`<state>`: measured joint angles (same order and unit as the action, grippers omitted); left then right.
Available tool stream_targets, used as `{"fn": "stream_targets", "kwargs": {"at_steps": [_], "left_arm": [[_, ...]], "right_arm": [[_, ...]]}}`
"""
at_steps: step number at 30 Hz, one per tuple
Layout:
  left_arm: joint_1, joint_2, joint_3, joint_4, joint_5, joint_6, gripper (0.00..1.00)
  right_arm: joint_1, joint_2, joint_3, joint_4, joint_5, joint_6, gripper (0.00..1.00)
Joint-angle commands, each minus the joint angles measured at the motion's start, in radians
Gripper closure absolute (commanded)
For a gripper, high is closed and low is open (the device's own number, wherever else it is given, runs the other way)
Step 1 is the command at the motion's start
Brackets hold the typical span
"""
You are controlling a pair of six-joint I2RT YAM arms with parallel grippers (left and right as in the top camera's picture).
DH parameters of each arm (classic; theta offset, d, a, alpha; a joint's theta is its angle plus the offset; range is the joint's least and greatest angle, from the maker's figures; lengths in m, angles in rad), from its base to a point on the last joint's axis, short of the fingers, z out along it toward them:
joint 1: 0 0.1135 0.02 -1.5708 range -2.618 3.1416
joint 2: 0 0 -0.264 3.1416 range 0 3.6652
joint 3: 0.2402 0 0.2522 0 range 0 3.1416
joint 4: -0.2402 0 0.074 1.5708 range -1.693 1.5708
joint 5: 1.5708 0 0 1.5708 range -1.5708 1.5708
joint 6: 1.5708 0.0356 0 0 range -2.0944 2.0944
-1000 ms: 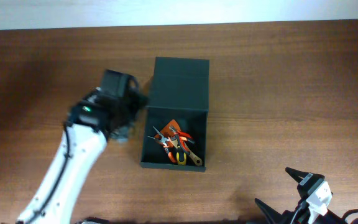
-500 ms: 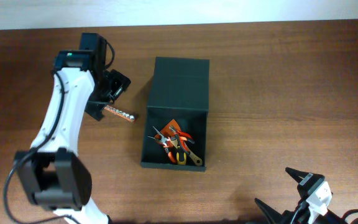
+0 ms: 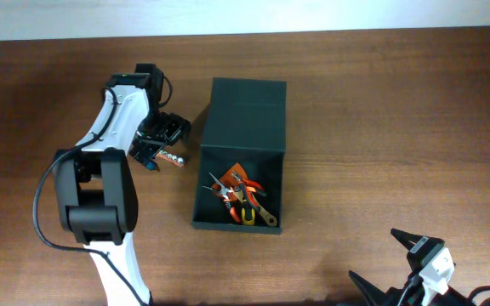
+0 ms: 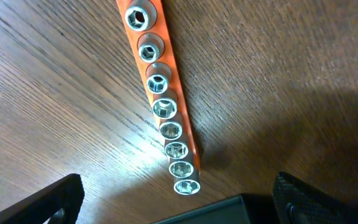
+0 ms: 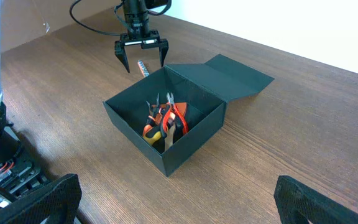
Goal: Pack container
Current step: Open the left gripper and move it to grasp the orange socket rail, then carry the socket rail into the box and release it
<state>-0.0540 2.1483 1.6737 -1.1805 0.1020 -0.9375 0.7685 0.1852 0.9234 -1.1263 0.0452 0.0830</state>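
My left gripper is above the orange socket bar's end by the container, with that end between its open fingers. It will move down to that end and close.
The container, a dark green box, stands open mid-table with its flap lid laid flat behind it. Inside lie pliers with orange, red and yellow handles. Left of the box, an orange rail of several chrome sockets rests on the wood, its end close to the container's corner. My left gripper hovers open above that socket rail, fingers either side, touching nothing. The right gripper waits open near the front edge, far from the container.
Brown wooden table all round. A pale wall strip runs along the back edge. The left arm's white link crosses the table left of the box.
The left arm moved down and slightly across, to low over the socket rail. The gripper stays open. Right arm and container are unmoved.
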Motion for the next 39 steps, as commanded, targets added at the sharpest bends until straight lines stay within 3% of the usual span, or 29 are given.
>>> {"fn": "stream_targets", "kwargs": {"at_steps": [1,7,15,18,24,27,32,39], "left_arm": [[0.004,0.015,0.008,0.007,0.014,0.011,0.00],[0.005,0.043,-0.004,0.036,0.015,0.011,0.00],[0.005,0.044,-0.094,0.103,0.033,0.007,0.09],[0.005,0.044,-0.118,0.126,0.041,0.008,0.23],[0.005,0.044,-0.122,0.130,0.041,0.008,0.65],[0.005,0.044,-0.122,0.130,0.041,0.008,0.77],[0.005,0.044,-0.122,0.130,0.041,0.008,0.88],[0.005,0.037,-0.122,0.130,0.067,0.008,0.91]], "right_arm": [[0.004,-0.004,-0.003,0.003,0.012,0.011,0.01],[0.004,-0.004,-0.003,0.003,0.012,0.011,0.01],[0.004,-0.004,-0.003,0.003,0.012,0.012,0.01],[0.004,-0.004,-0.003,0.003,0.012,0.012,0.01],[0.004,-0.004,-0.003,0.003,0.012,0.012,0.01],[0.004,-0.004,-0.003,0.003,0.012,0.011,0.01],[0.004,-0.004,-0.003,0.003,0.012,0.011,0.01],[0.004,-0.004,-0.003,0.003,0.012,0.011,0.01]]}}
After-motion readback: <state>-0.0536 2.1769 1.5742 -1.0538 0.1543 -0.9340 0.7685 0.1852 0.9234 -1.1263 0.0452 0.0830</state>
